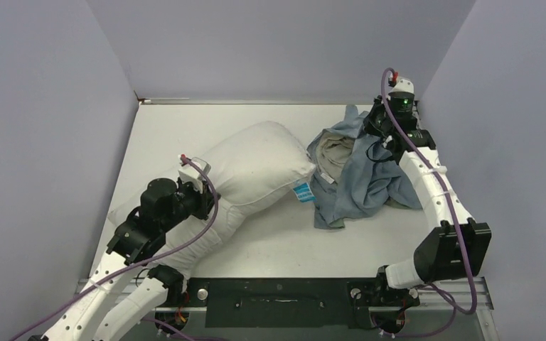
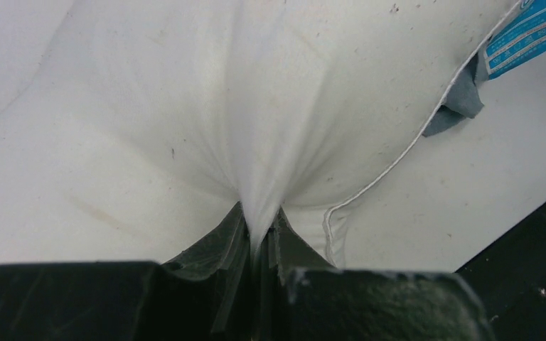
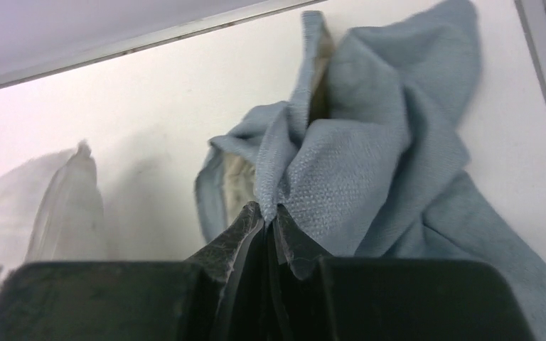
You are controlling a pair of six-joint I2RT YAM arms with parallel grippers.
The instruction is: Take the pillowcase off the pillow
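The pillow is already lying bare beside the pillowcase (image 1: pixel 359 174). My left gripper should next move outward over the middle of the white pillow (image 1: pixel 252 170) and let go of the cloth it is pinching.
The white pillow (image 1: pixel 252 170) lies bare across the left half of the table. My left gripper (image 1: pixel 200 197) is shut on a pinch of its white cloth (image 2: pixel 259 142), which fans out from the jaws. The grey-blue pillowcase (image 1: pixel 359 174) lies crumpled to the pillow's right, its beige inner face showing at the opening, apart from the pillow except near the blue label. My right gripper (image 1: pixel 382 126) is shut on a fold of the pillowcase (image 3: pixel 370 149) near the far right of the table. The pillow's edge (image 3: pixel 64 206) shows at the left of the right wrist view.
A blue label (image 1: pixel 303 191) hangs at the pillow's right corner; it also shows in the left wrist view (image 2: pixel 522 35). Purple walls close the back and both sides. A black base plate (image 1: pixel 277 298) runs along the table's near edge.
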